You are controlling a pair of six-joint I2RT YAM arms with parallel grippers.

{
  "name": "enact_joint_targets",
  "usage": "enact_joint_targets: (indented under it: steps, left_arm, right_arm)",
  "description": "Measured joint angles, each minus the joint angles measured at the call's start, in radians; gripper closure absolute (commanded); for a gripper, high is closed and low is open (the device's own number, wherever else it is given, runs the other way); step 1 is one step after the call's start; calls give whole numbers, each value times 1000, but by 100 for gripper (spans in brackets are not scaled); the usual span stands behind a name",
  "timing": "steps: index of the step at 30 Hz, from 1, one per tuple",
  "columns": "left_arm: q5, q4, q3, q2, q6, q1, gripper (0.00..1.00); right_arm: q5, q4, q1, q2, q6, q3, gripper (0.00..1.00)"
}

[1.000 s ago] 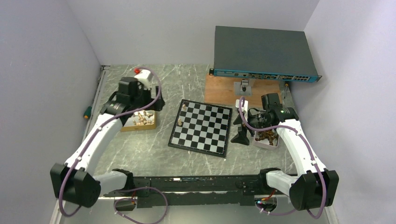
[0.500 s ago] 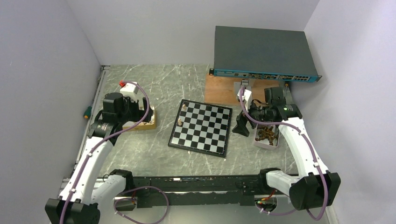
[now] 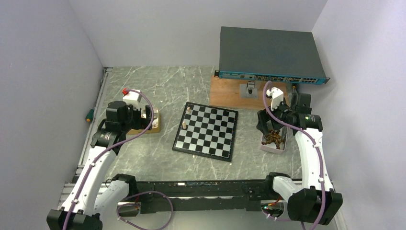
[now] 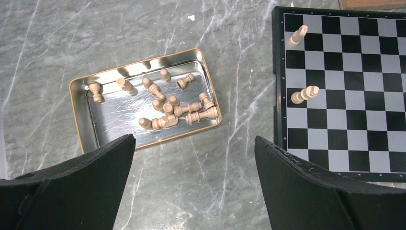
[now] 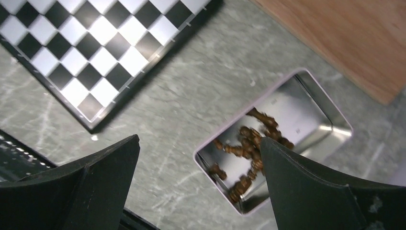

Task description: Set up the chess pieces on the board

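I need to move my right gripper down and to the right in the wrist view next, onto a dark piece at the heap's far edge (image 3: 274,133) (image 5: 271,132), because bare tin is right beside it.
The black-and-silver board (image 3: 206,130) lies mid-table with two light tan pieces (image 3: 185,125) standing on its left squares; they also show in the left wrist view (image 4: 304,94). Several more tan pieces (image 4: 167,108) lie in a gold-rimmed tin (image 4: 76,96). Several dark brown pieces (image 5: 249,143) lie in a pale-rimmed tin (image 5: 330,115) right of the board. My left gripper (image 4: 194,139) is open and empty above the tan tin (image 3: 154,125). My right gripper (image 5: 198,139) is open and empty above the dark tin's (image 3: 275,148) near-left corner.
A dark network switch (image 3: 268,52) stands at the back right, with a brown wooden plank (image 3: 225,93) in front of it carrying a small grey object (image 3: 250,89). A green-and-orange handled tool (image 3: 89,115) lies by the left wall. Walls close in on both sides.
My left arm has drawn back to the left, over the tan tin. My right arm has swung right from the board's edge to above the dark tin. Both grippers stay open.
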Motion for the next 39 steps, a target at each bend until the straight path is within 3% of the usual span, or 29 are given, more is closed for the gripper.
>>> enact_joint_targets:
  steps: [6,13,23,27,39]
  left_arm:
    - [-19,0,0,-4,5,0,0]
    - [-19,0,0,-5,5,0,0]
    - [-19,0,0,-28,8,0,0]
    - [-19,0,-1,-28,8,0,0]
    - [-16,1,-3,-28,8,0,0]
  right_arm:
    - [119,0,-51,-1,-25,-53,2]
    - [219,53,-100,2,-63,-169,12]
    - [250,240,-133,117,-104,-236,44]
    - [251,318,-140,165,-108,-248,52]
    - [251,433,-143,270,-111,-267,57]
